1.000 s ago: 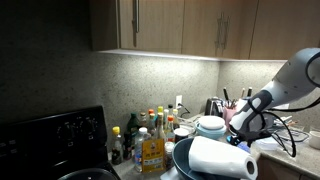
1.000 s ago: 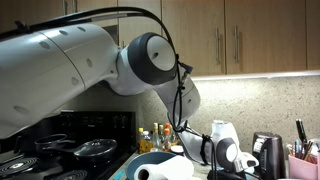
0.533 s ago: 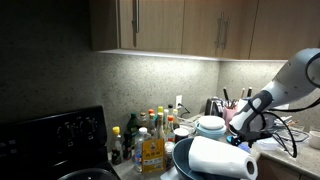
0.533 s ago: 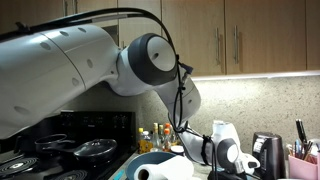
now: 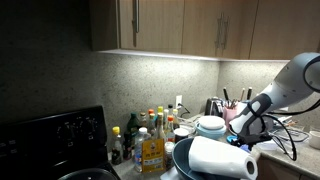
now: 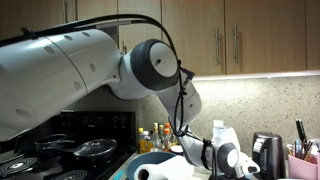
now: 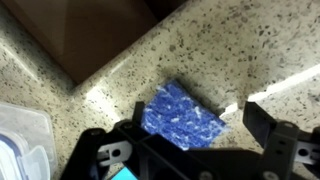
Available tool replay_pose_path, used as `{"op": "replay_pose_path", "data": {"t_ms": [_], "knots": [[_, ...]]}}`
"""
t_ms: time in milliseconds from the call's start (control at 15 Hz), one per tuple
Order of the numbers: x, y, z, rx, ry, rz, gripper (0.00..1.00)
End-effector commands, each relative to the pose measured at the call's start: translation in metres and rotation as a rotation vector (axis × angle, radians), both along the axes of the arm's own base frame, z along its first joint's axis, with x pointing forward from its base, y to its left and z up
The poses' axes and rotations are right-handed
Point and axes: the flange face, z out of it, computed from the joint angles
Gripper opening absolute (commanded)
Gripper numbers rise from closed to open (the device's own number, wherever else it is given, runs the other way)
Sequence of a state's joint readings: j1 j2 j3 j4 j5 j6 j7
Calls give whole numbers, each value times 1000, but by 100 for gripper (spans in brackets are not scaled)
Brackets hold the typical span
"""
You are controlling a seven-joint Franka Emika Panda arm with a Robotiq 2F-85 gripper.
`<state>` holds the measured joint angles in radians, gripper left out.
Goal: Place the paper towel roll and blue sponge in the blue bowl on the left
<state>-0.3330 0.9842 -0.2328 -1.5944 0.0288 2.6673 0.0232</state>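
Observation:
The sponge already lies between my gripper's fingers. My gripper should stay low over the counter next, then close its fingers on it.
The blue sponge lies flat on the speckled counter in the wrist view. My gripper is open and straddles it, with one black finger at the sponge's left corner and the other finger apart from it on the right. In both exterior views the gripper is low over the counter. The white paper towel roll lies on its side in the blue bowl. The sponge is visible under the gripper in one exterior view.
Stacked light-blue bowls with a white lid on top stand behind the roll. Several bottles crowd beside a black stove. A dark kettle and a utensil holder stand near the gripper. A clear plastic container sits left of the sponge.
The arm has shifted slightly, and the gripper has dropped a little lower toward the counter. The roll and bowl have not moved.

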Motion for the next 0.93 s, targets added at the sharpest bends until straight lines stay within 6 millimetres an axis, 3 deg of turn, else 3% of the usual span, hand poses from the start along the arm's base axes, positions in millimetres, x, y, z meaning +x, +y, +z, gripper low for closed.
{"op": "replay_pose_path", "data": {"t_ms": [0, 467, 533, 667, 867], "knots": [[1, -7, -2, 10, -9, 9, 100], [2, -6, -2, 7, -11, -6, 100], [2, -5, -2, 8, -11, -6, 75], [2, -6, -1, 14, -18, -17, 68], [2, -7, -1, 16, -21, -19, 47]]}}
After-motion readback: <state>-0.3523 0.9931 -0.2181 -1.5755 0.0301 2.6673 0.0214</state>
